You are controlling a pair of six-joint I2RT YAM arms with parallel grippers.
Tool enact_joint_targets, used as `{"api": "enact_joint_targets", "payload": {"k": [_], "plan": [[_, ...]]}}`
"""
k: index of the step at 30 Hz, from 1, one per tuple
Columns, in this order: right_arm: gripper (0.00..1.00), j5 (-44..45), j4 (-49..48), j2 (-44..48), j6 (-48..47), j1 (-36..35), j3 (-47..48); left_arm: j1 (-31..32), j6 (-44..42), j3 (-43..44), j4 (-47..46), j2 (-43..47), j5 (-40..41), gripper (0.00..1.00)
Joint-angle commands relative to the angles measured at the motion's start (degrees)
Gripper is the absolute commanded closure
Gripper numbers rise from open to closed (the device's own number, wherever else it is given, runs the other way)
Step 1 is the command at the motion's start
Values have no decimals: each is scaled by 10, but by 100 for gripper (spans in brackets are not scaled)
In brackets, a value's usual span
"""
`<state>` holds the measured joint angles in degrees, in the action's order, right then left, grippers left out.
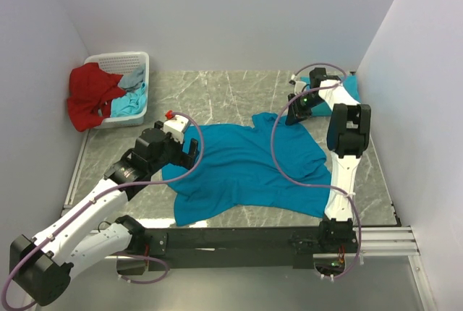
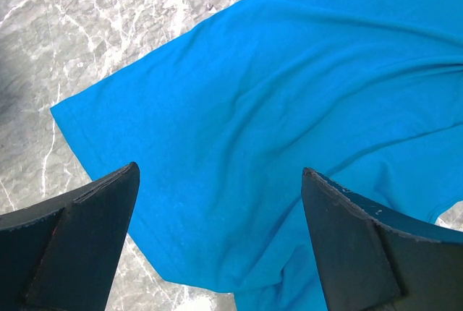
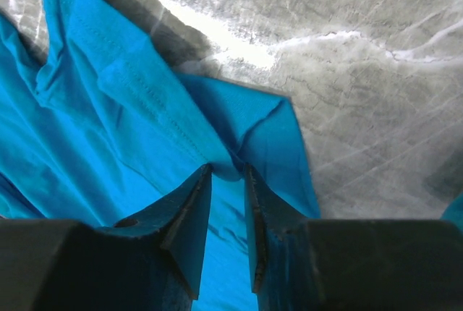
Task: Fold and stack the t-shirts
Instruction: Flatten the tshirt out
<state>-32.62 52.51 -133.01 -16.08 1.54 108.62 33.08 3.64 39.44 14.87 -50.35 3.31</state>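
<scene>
The left gripper will next move outward toward the basket and then down onto the t-shirt's corner nearest the basket [image 2: 59,113], because that corner lies flat beyond the left gripper's empty fingers.
A teal-blue t-shirt [image 1: 246,170] lies spread and rumpled on the marble table, its hem toward the back. My right gripper [image 1: 295,117] is down on its back right part. In the right wrist view the narrow jaws pinch a raised fold of the t-shirt [image 3: 108,130] between the right gripper's [image 3: 228,170] tips. My left gripper [image 1: 189,153] hovers over the shirt's left edge. Its jaws [image 2: 221,173] stand wide open above the flat cloth [image 2: 289,94], holding nothing. Another teal cloth [image 1: 352,87] shows behind the right arm at the back right.
A white basket [image 1: 137,58] stands at the back left with a red garment [image 1: 90,98] hanging over its rim and a light blue one [image 1: 130,98] inside. Grey walls close in both sides and the back. A black rail [image 1: 239,239] runs along the near edge.
</scene>
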Motion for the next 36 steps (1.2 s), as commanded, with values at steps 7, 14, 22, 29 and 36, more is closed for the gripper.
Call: {"api": "enact_joint_targets", "payload": {"k": [7,14,22,29,36], "plan": [[90,2,-14,6,11,0,36,-3,-5,14,-7,2,-4,1],[100,7,-42,31,17,0,57,-49,23,9,-53,0,-44,1],[100,26,-95,5,43,0,153,-251,138,83,-82,-169,-182,7],[100,67,-159,3,55,0,177,-285,144,234,3,-415,-125,31],[100,49,-158,-19,60,-7,198,-285,122,309,45,-528,-35,43]]}}
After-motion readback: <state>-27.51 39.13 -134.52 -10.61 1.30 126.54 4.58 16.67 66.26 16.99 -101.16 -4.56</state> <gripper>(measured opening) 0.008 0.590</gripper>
